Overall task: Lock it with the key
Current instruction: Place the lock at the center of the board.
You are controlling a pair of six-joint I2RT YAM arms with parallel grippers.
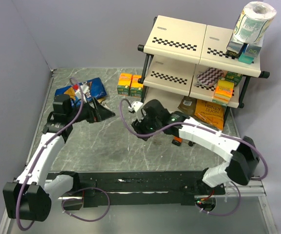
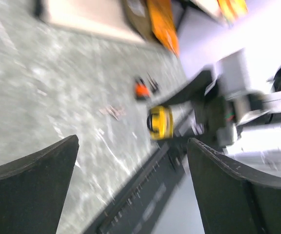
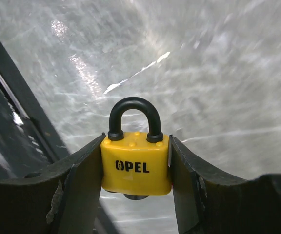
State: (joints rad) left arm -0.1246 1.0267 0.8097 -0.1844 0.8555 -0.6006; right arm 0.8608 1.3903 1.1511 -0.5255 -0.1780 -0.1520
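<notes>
I lower the padlock (image 3: 135,165) in my right gripper onto the bare grey tabletop below next and release it, since the black shackle already sits in both holes.
A yellow padlock (image 3: 135,165) marked OPEL, with a black shackle seated in both holes, is held upright between the fingers of my right gripper (image 3: 136,139) well above the grey table. In the top view the right gripper (image 1: 141,130) sits mid-table and hides the lock. The padlock also shows in the left wrist view (image 2: 160,122), blurred. A small orange object (image 1: 176,141), possibly the key's head, lies on the table right of the right gripper; it also shows in the left wrist view (image 2: 140,89). My left gripper (image 1: 101,111) is open, empty and to the left, pointing toward the padlock.
A three-tier shelf rack (image 1: 179,44) with packets and a toilet roll (image 1: 253,22) stands at the back right. A blue snack bag (image 1: 89,88) and small orange boxes (image 1: 130,84) lie at the back. A black rail (image 1: 145,185) runs along the near edge.
</notes>
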